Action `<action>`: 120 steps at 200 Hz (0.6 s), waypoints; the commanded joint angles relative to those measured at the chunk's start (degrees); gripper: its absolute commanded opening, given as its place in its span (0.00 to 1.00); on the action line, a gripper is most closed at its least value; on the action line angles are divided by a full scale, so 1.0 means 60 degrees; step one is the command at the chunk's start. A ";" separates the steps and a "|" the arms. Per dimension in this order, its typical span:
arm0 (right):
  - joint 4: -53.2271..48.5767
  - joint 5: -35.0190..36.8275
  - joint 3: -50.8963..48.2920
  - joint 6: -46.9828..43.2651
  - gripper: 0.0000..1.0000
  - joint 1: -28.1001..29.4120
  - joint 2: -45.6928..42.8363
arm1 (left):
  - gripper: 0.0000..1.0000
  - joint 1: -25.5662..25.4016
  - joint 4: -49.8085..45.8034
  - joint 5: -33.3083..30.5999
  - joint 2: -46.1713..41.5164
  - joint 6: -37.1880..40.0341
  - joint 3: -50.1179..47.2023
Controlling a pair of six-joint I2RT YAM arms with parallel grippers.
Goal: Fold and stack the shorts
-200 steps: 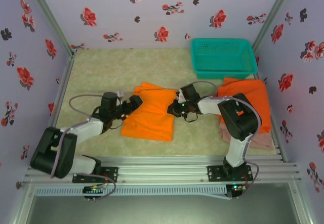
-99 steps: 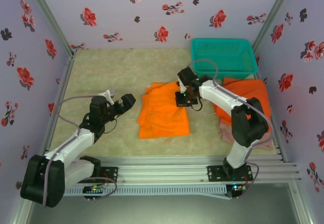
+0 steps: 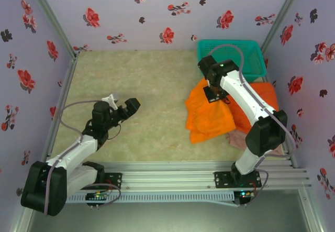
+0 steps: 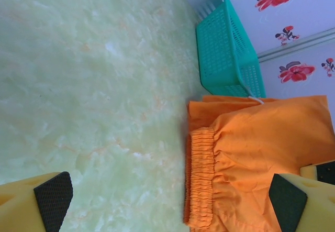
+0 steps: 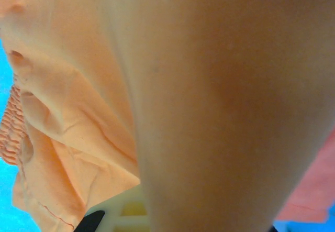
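The flat orange shorts [image 3: 267, 90] lie on the right side of the table, toward the flowered side panel, so my right gripper should carry the drooping pair over onto them and release.
My right gripper [image 3: 214, 94] is shut on a folded pair of orange shorts [image 3: 208, 118], which droop from it onto the mat beside the right-hand pile. In the right wrist view the orange cloth [image 5: 209, 111] covers nearly everything, and one dark fingertip [image 5: 89, 222] pokes out below it. A second pair of orange shorts [image 3: 260, 102] lies flat at the right, on top of the pink-beige shorts [image 3: 272, 146]. My left gripper [image 3: 123, 102] stands open over bare mat at the left, well away from the cloth. Its wrist view looks across at the orange shorts' elastic waistband [image 4: 201, 177] between its pads [image 4: 52, 199].
A teal mesh basket [image 3: 231, 59] sits at the back right corner, just behind the right arm. The table is covered by a pale green mat [image 3: 146, 80], walled in by flowered panels. A metal rail [image 3: 172, 177] runs along the near edge.
The right gripper has carried the folded orange shorts from the middle of the mat to the right, up against the pile. The left gripper stayed open and rose a little, then held still.
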 commanded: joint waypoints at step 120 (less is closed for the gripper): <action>-0.1484 0.4107 0.1371 -0.1437 0.00 -0.2138 -0.0439 | 0.99 0.0090 0.0501 0.0112 -0.0283 -0.0260 -0.0294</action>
